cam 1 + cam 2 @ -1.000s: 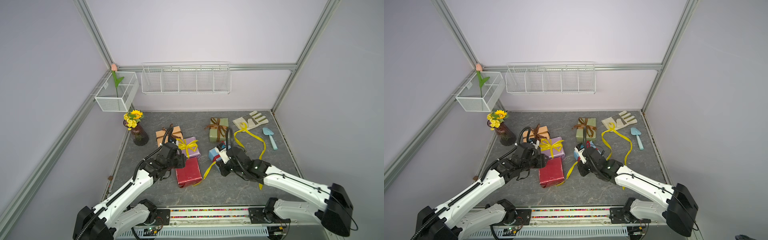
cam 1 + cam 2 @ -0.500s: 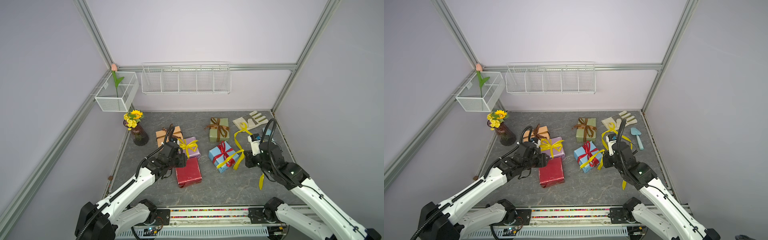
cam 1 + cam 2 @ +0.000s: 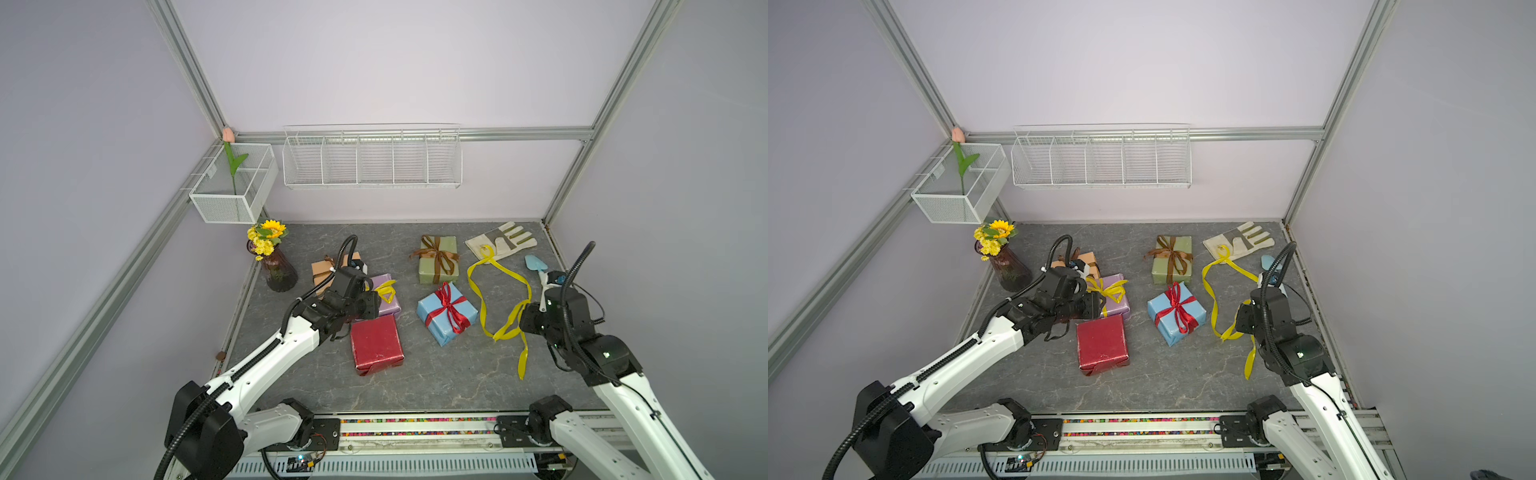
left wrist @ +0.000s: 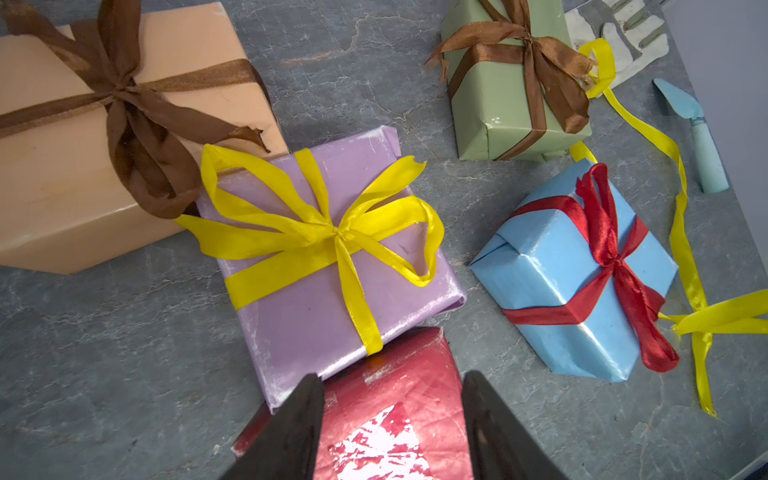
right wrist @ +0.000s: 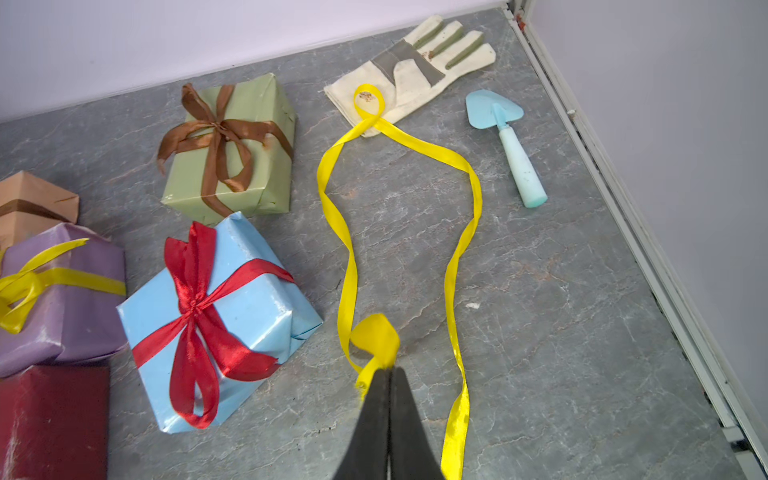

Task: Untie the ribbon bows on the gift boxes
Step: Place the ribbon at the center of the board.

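The loose yellow ribbon [image 5: 347,266] goes down toward the bare floor beside the light blue box next. My right gripper then releases it there, since that spot is below my fingers.
My left gripper [image 4: 390,376] is open just above the bare red gift box [image 4: 395,411], its fingers on either side of the box's far end. Touching that end is the lilac box [image 4: 316,307] with a tied yellow bow [image 4: 336,232]. The tan box [image 4: 50,166] and the olive box [image 3: 438,259] carry brown bows. The light blue box [image 3: 446,318] has a red bow [image 5: 195,307]. At the right, my right gripper [image 5: 388,370] is shut on a loose yellow ribbon [image 5: 347,266] that trails back across the floor to the glove.
A cream work glove [image 3: 500,243] and a light blue trowel [image 5: 511,141] lie at the back right near the wall rail. A vase of yellow flowers [image 3: 276,266] stands at the back left. White wire baskets [image 3: 372,158] hang on the walls.
My right gripper swung from beside the blue box to the right side, drawing the loose yellow ribbon along and uncovering the blue box. The left arm has hardly moved.
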Controlling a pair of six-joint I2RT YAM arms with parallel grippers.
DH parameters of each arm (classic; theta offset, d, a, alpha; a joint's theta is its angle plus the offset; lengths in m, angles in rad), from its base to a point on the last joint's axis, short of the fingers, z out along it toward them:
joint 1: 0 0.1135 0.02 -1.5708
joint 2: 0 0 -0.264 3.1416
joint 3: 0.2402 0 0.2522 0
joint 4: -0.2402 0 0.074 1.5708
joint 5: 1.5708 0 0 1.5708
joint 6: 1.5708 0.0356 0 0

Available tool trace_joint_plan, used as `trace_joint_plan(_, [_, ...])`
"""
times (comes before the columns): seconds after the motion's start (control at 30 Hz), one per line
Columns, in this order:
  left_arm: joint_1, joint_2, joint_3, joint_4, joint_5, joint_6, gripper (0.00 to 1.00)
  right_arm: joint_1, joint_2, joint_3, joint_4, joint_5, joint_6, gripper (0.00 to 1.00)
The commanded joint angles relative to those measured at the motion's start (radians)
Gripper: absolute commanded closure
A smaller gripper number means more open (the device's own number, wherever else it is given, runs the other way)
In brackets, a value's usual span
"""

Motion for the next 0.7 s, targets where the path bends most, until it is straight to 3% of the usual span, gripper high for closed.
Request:
trace_joint_plan(0.0, [-0.021, 0.036, 0.053, 0.014, 0.016, 0.032, 0.44, -0.014, 0.069, -0.028, 0.056, -0.032, 0.051, 0.93])
trace_joint_plan(0.33, [-0.13, 0.163, 0.133, 0.025, 0.01, 0.034, 0.46, -0.022, 0.226, -0.101, 0.13, -0.067, 0.077, 0.9])
trace_joint_plan(0.47, [-0.149, 0.22, 0.178, -0.001, 0.025, 0.046, 0.46, -0.024, 0.271, -0.097, 0.133, -0.058, 0.07, 0.82])
trace_joint_plan(0.67, [-0.157, 0.268, 0.22, 0.0, 0.021, 0.051, 0.46, -0.025, 0.297, -0.065, 0.078, 0.004, 0.026, 0.43])
